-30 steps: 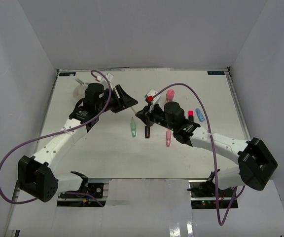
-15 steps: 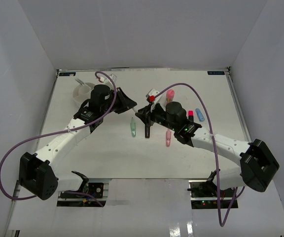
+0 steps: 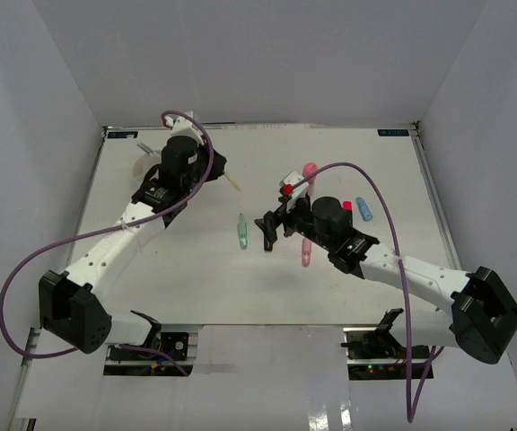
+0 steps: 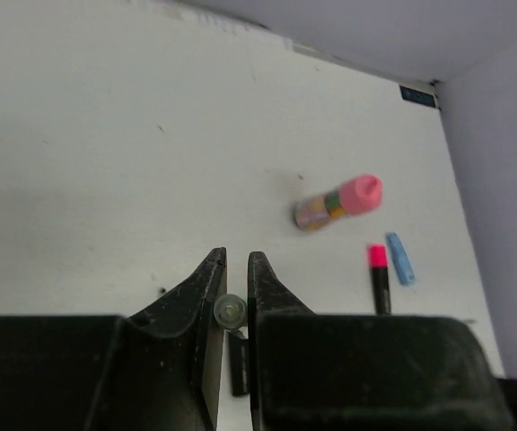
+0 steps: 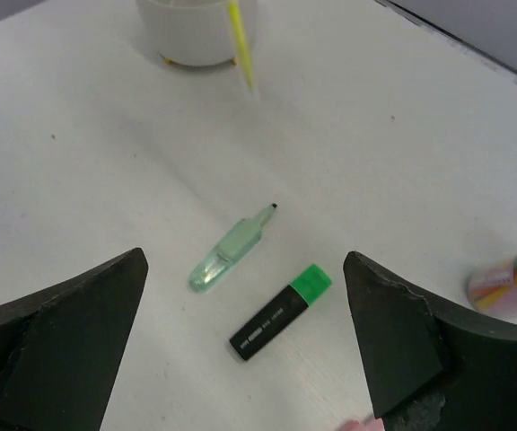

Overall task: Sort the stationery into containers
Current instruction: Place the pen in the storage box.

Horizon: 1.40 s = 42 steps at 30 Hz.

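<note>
My left gripper has to swing outward and to the left in the top view first, to get the yellow pen [image 3: 234, 184] over the far side of the white container [image 3: 145, 165].
My left gripper [image 3: 215, 171] [image 4: 232, 269] is shut on a thin yellow pen [image 3: 234, 184] [image 4: 230, 311], held in the air just right of the white container [image 3: 145, 165] [image 5: 196, 31]; the pen [image 5: 242, 49] hangs slanted in front of it. My right gripper [image 3: 272, 224] [image 5: 245, 337] stands wide open above a black green-capped marker [image 3: 268, 239] [image 5: 281, 323] lying on the table. A pale green marker [image 3: 241, 233] [image 5: 232, 251] lies just left of it. A pink marker [image 3: 306, 251] lies beside the right arm.
A pink-capped tube [image 3: 310, 171] [image 4: 339, 202] stands upright at the back middle. A pink-capped black marker [image 3: 347, 210] [image 4: 380, 278] and a small blue item [image 3: 363, 208] [image 4: 399, 259] lie to the right. White walls enclose the table.
My left gripper shut on the yellow pen and carried it back-left toward the container. My right gripper opened wide over the green-capped marker and drew back slightly.
</note>
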### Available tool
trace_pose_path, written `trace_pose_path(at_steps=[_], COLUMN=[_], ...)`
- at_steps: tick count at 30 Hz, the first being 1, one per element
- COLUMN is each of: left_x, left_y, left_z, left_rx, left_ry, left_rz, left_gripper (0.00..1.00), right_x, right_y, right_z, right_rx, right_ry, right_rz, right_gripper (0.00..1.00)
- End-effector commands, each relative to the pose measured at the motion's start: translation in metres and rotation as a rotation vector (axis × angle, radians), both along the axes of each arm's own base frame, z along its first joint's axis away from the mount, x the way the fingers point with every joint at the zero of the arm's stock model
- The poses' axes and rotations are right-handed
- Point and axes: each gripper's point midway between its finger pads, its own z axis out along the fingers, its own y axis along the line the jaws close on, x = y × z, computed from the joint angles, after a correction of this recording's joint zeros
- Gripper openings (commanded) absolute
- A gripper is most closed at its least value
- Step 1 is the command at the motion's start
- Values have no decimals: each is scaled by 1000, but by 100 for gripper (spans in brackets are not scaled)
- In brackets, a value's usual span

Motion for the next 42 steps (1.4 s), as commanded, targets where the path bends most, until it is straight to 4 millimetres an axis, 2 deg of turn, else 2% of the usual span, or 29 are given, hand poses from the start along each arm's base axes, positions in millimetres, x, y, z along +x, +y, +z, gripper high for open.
trace_pose_path(at_steps=[1, 3, 4, 5, 6, 7, 8, 10, 11, 12, 14, 17, 21, 29, 33, 35, 42], left_x=[38, 56, 65, 72, 80, 89, 95, 105, 112, 117, 128, 144, 160, 176, 179, 182, 188], left_y=[53, 81, 90, 99, 119, 126, 144, 160, 175, 181, 196, 211, 219, 233, 231, 248, 251], left_z=[28, 37, 41, 44, 48, 48, 47, 49, 46, 47, 43, 33, 15, -26, -40, -47, -64], left_rx=[148, 173, 172, 168, 166, 170, 181, 206, 211, 206, 199, 198, 194, 217, 214, 216, 216], left_ry=[-113, -140, -148, -157, -171, -171, -170, -188, -182, -192, -191, -166, -137, -57, -35, -15, 28], left_rz=[207, 281, 305, 330, 376, 395, 437, 472, 498, 508, 527, 551, 555, 564, 549, 574, 568], left_gripper=[4, 4, 4, 5, 5, 5, 5, 6, 6, 6, 7, 7, 9, 10, 17, 19, 37], right_x=[4, 0, -4, -4, -5, -5, -5, -4, -7, -7, -8, -7, -8, -6, -6, -6, -5], right_y=[-30, -38, -46, -49, -52, -57, -60, -63, -64, -63, -62, -61, -59, -59, -58, -58, -59], right_z=[-6, -15, -27, -30, -35, -42, -44, -43, -50, -45, -50, -54, -58, -62, -63, -64, -65], right_rx=[-28, -26, -38, -36, -48, -63, -70, -51, -51, -25, -31, -42, -52, -66, -68, -70, -76], right_ry=[-29, -16, -9, -11, -15, -13, -14, -22, -18, -34, -30, -24, -19, -18, -15, -13, -10], right_rz=[-110, -132, -142, -152, -156, -176, -186, -200, -196, -191, -183, -180, -169, -169, -164, -164, -172], right_gripper=[97, 90, 90, 90, 90, 90, 90, 90, 90, 90, 90, 90, 90, 90, 90, 90, 90])
